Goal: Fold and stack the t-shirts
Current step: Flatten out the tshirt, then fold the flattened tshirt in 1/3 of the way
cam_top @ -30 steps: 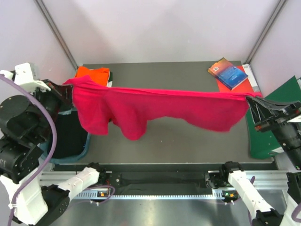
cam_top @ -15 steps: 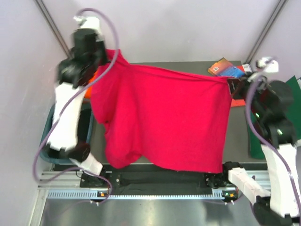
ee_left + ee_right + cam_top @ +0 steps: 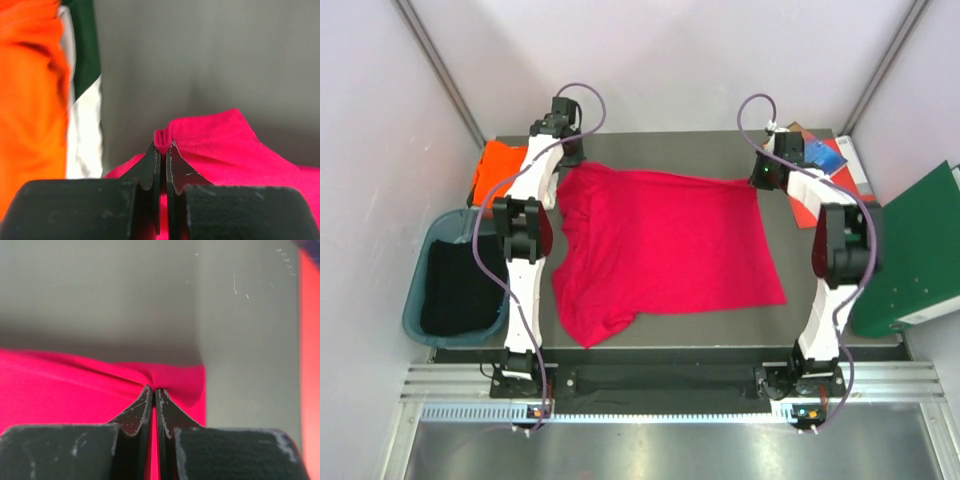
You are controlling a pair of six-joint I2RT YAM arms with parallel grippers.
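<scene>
The left gripper moves back over the wrinkled side of the crimson-red t-shirt next and releases the pinched far corner there, as the shirt lies spread unfolded.
The crimson-red t-shirt (image 3: 665, 245) lies spread on the dark table, wrinkled along its left side. My left gripper (image 3: 563, 162) is shut on its far left corner, seen pinched between the jaws in the left wrist view (image 3: 163, 145). My right gripper (image 3: 757, 178) is shut on its far right corner, seen pinched in the right wrist view (image 3: 154, 388). The bright orange t-shirt (image 3: 498, 170) lies folded at the far left of the table, beside the left arm; it also shows in the left wrist view (image 3: 30, 100).
A teal bin (image 3: 450, 290) with dark cloth stands left of the table. Red and blue books (image 3: 820, 160) lie at the far right corner. A large green binder (image 3: 910, 250) stands at the right edge.
Both arms swung the red t-shirt from hanging stretched in the air to the far side of the table and laid it down flat, still held at its two far corners.
</scene>
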